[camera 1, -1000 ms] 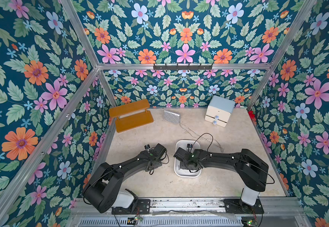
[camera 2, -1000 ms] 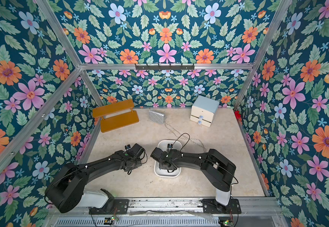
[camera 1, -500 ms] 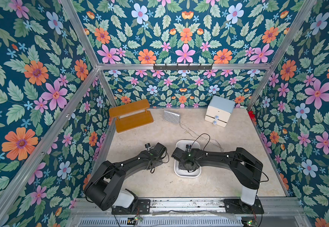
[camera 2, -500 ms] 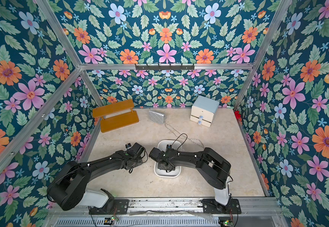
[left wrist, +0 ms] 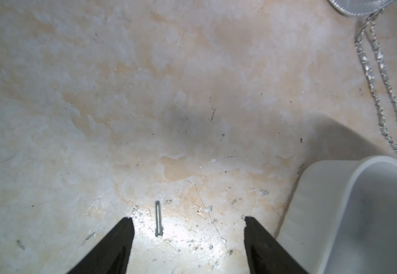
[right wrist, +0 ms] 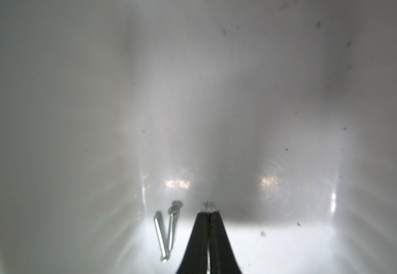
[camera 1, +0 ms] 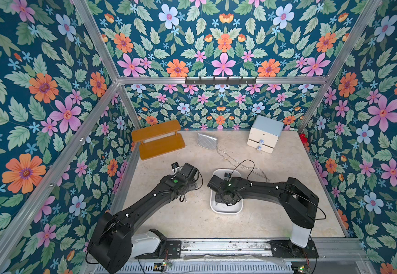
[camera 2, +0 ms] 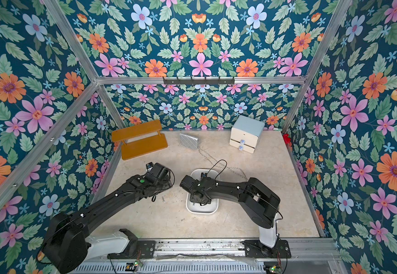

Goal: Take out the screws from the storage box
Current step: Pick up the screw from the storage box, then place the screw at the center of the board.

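Note:
Next, my right gripper lifts the screw over the box's side facing away from my left gripper, lowers it to the open tabletop beyond and releases.
In both top views the white storage box stands at the table's middle front. My right gripper is down inside it, shut on a screw whose head pokes out past the tips. Two more screws lie in a V on the box floor just beside it. My left gripper hovers low over the table left of the storage box, jaws open. One screw lies loose on the table between them, touching neither finger.
At the back stand an orange wooden shelf, a silver quilted purse and a cream two-drawer cabinet with a blue top. The purse's chain trails up to the box's far end. Flowered walls close in three sides.
My left gripper has opened and its screw now lies on the table. My right gripper has closed on a screw inside the box, the arm shifting slightly left.

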You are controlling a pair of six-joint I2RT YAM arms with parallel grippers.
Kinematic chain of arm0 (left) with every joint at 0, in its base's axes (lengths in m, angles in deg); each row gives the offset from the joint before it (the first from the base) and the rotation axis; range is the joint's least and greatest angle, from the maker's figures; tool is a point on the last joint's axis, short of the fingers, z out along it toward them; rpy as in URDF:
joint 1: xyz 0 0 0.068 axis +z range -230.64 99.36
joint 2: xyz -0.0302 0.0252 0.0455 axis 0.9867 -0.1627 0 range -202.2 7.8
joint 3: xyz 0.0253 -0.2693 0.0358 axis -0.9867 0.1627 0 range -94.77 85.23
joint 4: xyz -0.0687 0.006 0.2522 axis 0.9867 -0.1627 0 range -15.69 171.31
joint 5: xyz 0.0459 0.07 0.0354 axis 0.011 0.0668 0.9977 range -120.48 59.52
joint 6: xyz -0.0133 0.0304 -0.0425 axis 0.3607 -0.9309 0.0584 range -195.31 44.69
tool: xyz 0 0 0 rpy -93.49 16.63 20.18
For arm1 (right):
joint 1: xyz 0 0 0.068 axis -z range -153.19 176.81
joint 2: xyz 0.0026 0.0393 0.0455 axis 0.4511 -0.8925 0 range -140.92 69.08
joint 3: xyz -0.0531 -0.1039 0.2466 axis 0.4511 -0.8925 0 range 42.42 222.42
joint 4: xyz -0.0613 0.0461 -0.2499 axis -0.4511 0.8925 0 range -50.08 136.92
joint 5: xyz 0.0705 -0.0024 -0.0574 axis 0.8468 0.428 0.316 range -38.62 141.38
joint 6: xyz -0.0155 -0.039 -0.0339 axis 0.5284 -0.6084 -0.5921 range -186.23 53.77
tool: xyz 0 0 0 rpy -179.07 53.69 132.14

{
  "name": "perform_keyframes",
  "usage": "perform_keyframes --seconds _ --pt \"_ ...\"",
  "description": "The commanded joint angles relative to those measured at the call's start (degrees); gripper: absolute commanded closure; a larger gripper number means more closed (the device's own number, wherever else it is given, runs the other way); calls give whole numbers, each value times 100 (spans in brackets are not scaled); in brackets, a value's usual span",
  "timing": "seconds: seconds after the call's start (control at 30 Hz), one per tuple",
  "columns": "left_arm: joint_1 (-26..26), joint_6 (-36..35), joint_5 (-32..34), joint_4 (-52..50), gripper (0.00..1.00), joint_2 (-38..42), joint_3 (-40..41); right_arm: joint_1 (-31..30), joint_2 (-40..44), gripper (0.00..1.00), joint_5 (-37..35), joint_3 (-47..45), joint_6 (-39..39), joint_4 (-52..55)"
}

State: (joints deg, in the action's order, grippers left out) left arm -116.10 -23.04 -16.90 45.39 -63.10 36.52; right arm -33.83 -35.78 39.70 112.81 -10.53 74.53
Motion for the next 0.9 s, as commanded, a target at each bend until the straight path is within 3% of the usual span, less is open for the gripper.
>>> perform_keyframes --seconds 0.0,0.17,0.33,0.5,0.63,0.87 --pt "11 -167 79 -328 21 87 -156 -1 361 100 -484 152 -185 434" --pt "-23 -345 -329 -470 22 -131 -520 64 922 100 -884 225 -262 911" --pt "-493 -343 -430 -612 24 -485 -1225 379 2015 100 -1146 -453 -115 1156" --pt "-929 -425 -463 -837 24 -936 -1952 1023 3408 97 -1383 -1579 74 1349" --pt "-1291 -656 -892 -898 25 -1439 -2493 1649 4199 95 -1272 -2317 99 1374" --pt "-1681 -1385 -1281 -658 27 -2091 -2892 2976 4199 96 -518 -3212 -215 528"
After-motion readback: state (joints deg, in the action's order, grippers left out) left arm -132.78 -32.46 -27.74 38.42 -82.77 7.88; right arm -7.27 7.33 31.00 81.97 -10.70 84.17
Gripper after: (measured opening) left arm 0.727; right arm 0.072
